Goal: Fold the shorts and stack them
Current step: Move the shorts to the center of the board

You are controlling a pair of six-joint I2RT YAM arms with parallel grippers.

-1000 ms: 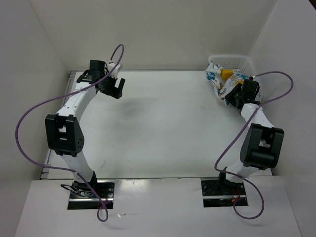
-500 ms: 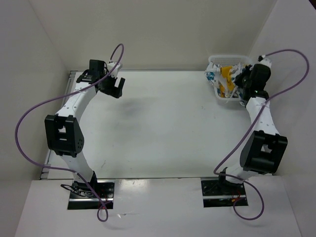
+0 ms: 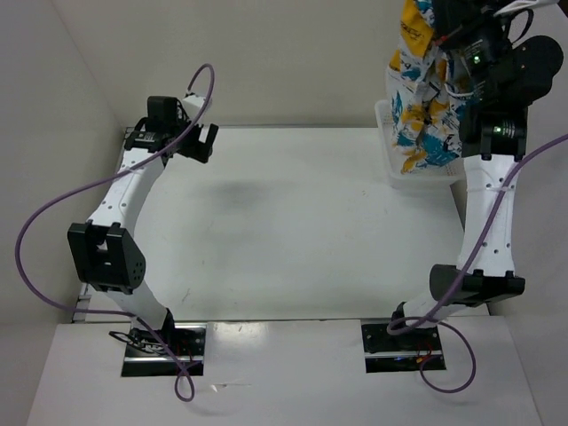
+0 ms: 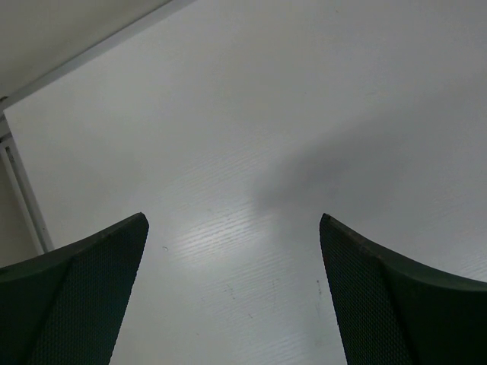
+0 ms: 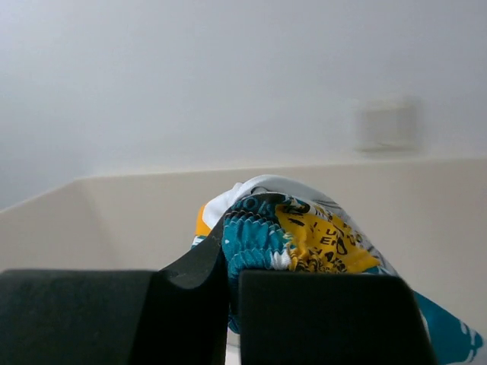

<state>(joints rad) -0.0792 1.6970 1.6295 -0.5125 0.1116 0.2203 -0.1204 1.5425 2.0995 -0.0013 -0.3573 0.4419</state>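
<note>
The right gripper swings away from the basket toward the middle of the table's back part [image 3: 287,179] next, then lowers and releases the shorts on the empty table.
The shorts [image 3: 422,98], white with yellow, teal and black print, hang from my right gripper [image 3: 441,19] high above the white mesh basket [image 3: 397,170] at the table's far right. The right gripper is shut on them; the right wrist view shows the bunched cloth [image 5: 300,236] pinched between the fingers [image 5: 323,315]. My left gripper [image 3: 197,142] is open and empty over the table's far left, and the left wrist view shows its gripper [image 4: 232,285] above bare table.
White walls close in the table on the left, back and right. The table's back edge [image 4: 91,53] runs near the left gripper. Purple cables loop from both arms.
My right arm has risen steeply from the basket, lifting the shorts out so that they hang in the air. My left gripper has shifted slightly left and back.
</note>
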